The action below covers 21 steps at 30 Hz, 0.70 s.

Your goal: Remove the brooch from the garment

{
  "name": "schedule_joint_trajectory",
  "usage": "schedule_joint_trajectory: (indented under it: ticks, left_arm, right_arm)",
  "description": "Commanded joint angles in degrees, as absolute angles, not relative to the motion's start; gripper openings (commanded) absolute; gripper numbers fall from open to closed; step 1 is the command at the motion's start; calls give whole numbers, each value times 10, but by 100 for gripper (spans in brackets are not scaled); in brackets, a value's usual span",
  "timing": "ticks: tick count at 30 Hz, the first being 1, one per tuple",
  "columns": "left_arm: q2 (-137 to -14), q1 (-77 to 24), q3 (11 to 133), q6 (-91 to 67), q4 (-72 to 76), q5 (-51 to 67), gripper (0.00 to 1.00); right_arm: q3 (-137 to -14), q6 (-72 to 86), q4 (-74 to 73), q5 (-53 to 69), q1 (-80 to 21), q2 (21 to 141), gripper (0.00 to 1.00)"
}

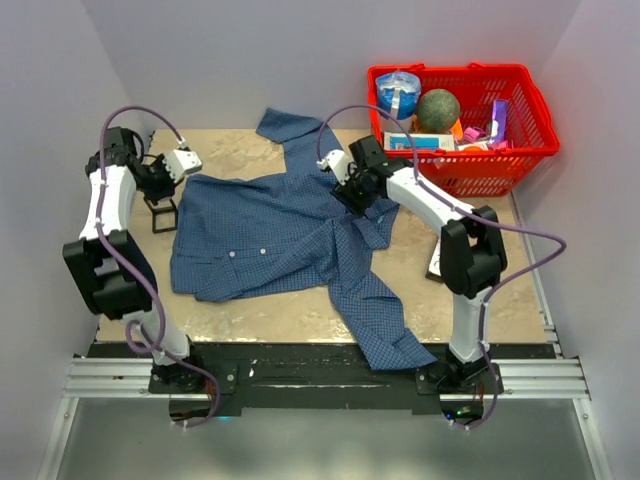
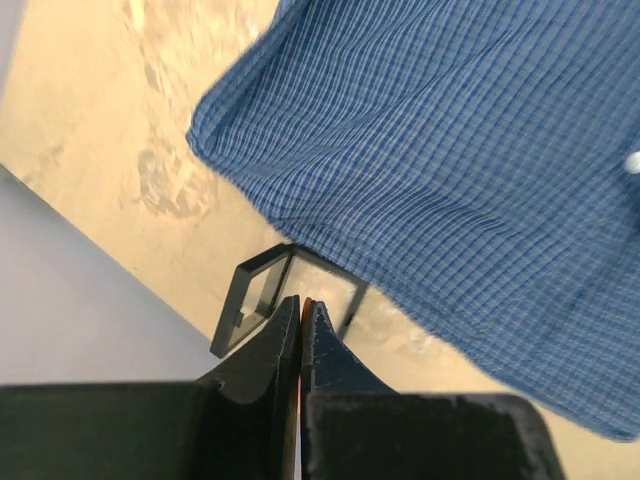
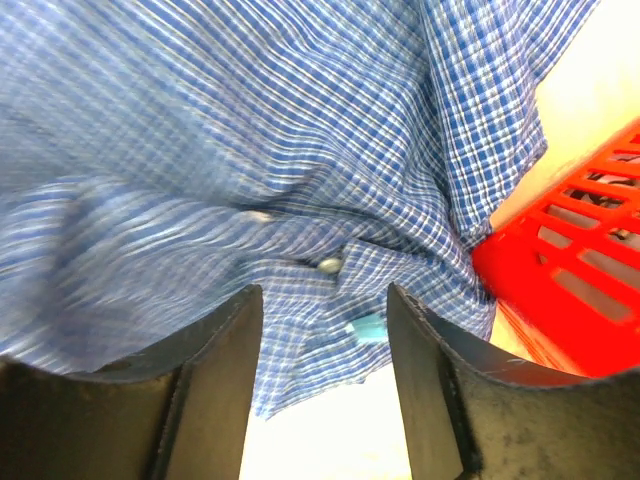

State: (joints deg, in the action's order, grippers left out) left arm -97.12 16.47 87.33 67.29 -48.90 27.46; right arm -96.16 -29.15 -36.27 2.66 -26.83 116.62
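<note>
I will next move my left gripper down over the black frame's flat part [image 1: 164, 217] beside the shirt [image 1: 270, 235] and let go of the brooch, because that part of the frame is below my shut fingers.
The blue checked shirt [image 1: 270, 235] lies spread on the table, one sleeve hanging over the near edge. My left gripper [image 1: 160, 190] is at the shirt's left edge, above a small black frame. It is shut, and a thin orange sliver shows between the fingertips in the left wrist view; the shirt [image 2: 450, 150] lies just beyond it. My right gripper [image 1: 352, 196] is open and empty over the shirt's collar end. In the right wrist view it [image 3: 325, 300] stands above the cloth [image 3: 250, 130], a white button [image 3: 329, 264] and a small blue tag.
A small black open frame [image 1: 162, 213] stands on the table by the shirt's left edge and shows just past my left fingertips [image 2: 250, 290]. A red basket [image 1: 528, 92] full of items sits at the back right, close to my right gripper [image 3: 570, 290]. A paper lies by the right arm [image 1: 436, 262].
</note>
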Motion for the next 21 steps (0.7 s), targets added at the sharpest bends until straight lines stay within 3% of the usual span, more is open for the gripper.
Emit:
schedule_joint_trajectory:
  ticks: [1, 21]
  left_arm:
    - [-1048, 186, 936, 761, -541, 251, 0]
    - [-1016, 178, 679, 791, -179, 139, 0]
  right_arm:
    - [-950, -247, -373, 80, -274, 1087, 58]
    - [-966, -221, -379, 91, -279, 1091, 62]
